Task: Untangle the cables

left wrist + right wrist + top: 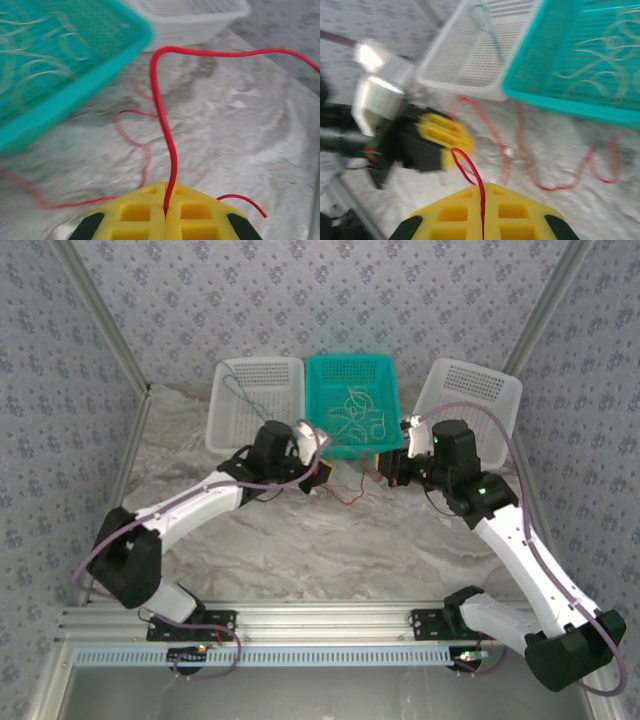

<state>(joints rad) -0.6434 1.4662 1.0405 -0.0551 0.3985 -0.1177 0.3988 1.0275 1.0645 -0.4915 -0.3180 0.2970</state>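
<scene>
Next, my right gripper moves the thin red cable outward over the bottom of the second white basket and releases it, since that basket, still empty, stands outward.
Thin red cables [350,496] lie tangled on the marble table just in front of the teal basket [352,370]. My left gripper [318,472] is shut on one red cable [161,110], which rises from between its yellow pads [135,212] and arcs to the right. My right gripper [386,473] is shut on a red cable loop [470,172]. More red cable [545,186] trails loose on the table between the two grippers. Whitish cables [355,410] lie in the teal basket. A green cable [243,398] rests in the left white basket [290,368].
A second white basket [470,390] leans at the back right. The three baskets line the back of the table, with patterned walls and metal posts around. In the right wrist view the left gripper [442,136] shows blurred, close ahead. Open marble lies in front of the grippers.
</scene>
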